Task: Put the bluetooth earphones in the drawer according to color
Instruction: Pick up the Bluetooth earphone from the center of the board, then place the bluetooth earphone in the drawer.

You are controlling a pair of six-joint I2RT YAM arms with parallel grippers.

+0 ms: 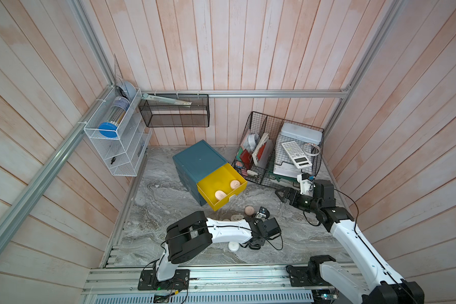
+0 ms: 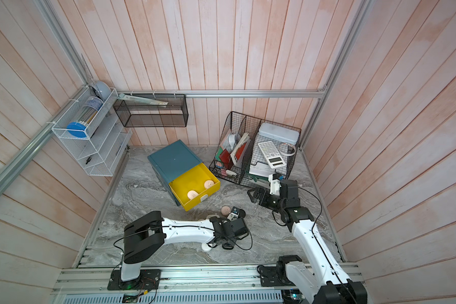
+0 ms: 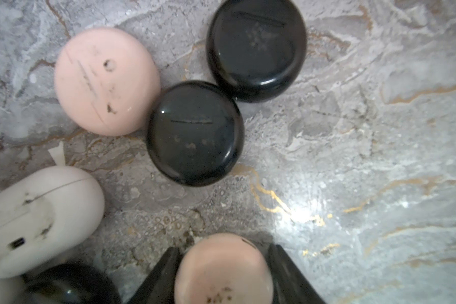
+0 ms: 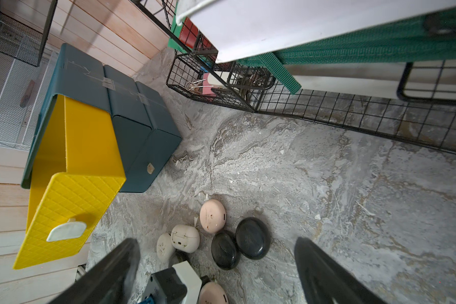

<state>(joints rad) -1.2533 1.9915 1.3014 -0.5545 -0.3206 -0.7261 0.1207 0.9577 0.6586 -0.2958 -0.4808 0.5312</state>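
Observation:
My left gripper lifts off the marble next and moves outward over the open yellow drawer (image 1: pixel 237 193) to let go of the pink case, since matching pink cases sit there.
The teal drawer chest (image 1: pixel 198 160) has its yellow top drawer (image 1: pixel 237 193) pulled out, with two pink earphone cases (image 1: pixel 234 184) inside. On the marble in front lie more earphones: a pink case (image 3: pixel 107 81), four black ones (image 3: pixel 195 133) (image 3: pixel 256 48) and four white ones (image 3: pixel 37 221). My left gripper (image 3: pixel 224 252) points down among them, shut on another pink case (image 3: pixel 223 271). The right gripper (image 4: pixel 216 241) hovers open and empty to the right of the drawer (image 1: pixel 281 193). A white case (image 1: pixel 233 246) lies beside the left arm.
A black wire-mesh organiser (image 1: pixel 279 152) with a calculator (image 1: pixel 296 154) and papers stands at the back right, close behind the right wrist. A white wire shelf (image 1: pixel 116 136) and a black mesh basket (image 1: pixel 174 110) hang on the walls.

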